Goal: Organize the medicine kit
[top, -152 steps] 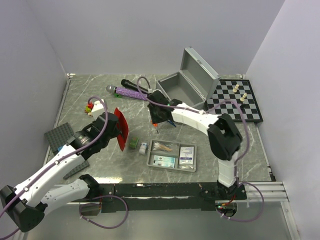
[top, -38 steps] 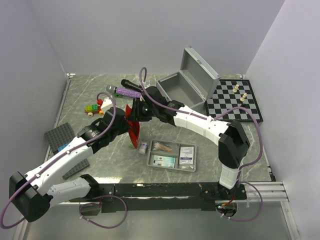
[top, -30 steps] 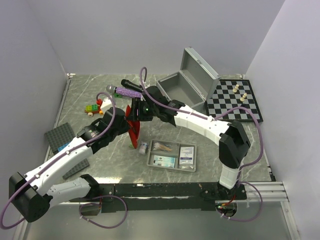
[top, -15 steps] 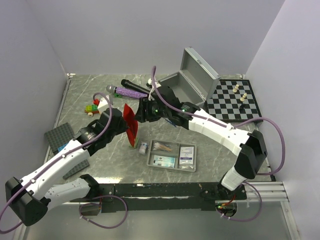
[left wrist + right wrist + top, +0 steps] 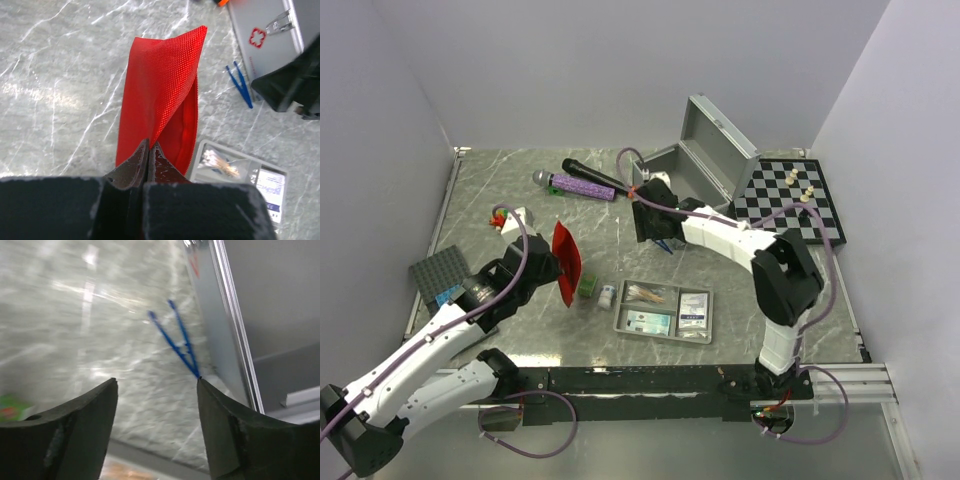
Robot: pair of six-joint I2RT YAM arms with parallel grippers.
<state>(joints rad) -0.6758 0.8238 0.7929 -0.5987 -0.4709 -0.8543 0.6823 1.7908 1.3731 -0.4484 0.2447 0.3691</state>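
Observation:
My right gripper should move down onto the arms of the blue tweezers near their joined end. They lie below it on the tabletop, beside the side of the case.
The silver-grey case [image 5: 672, 170] stands open at the back, lid up; its red-cross front shows in the left wrist view [image 5: 265, 35]. The grey divided tray [image 5: 665, 312] with packets lies near the front, also in the left wrist view [image 5: 240, 172]. My left gripper [image 5: 546, 266] is shut on the edge of the red pouch [image 5: 565, 262], holding it up with its mouth gaping [image 5: 160, 95]. My right gripper [image 5: 650, 226] is open and empty, over blue tweezers [image 5: 177, 337] beside the case wall [image 5: 225, 335]. The tweezers also show in the left wrist view [image 5: 241, 85].
A green packet [image 5: 587, 288] and a small white bottle [image 5: 607, 296] lie left of the tray. Two microphones [image 5: 582, 184] lie at the back. The chessboard [image 5: 785, 205] is at right. A studded plate [image 5: 438, 274] and bricks [image 5: 500, 216] are at left.
My right gripper has left the pouch and moved right toward the case, above the tweezers. My left arm has drawn the pouch back to the left and nearer.

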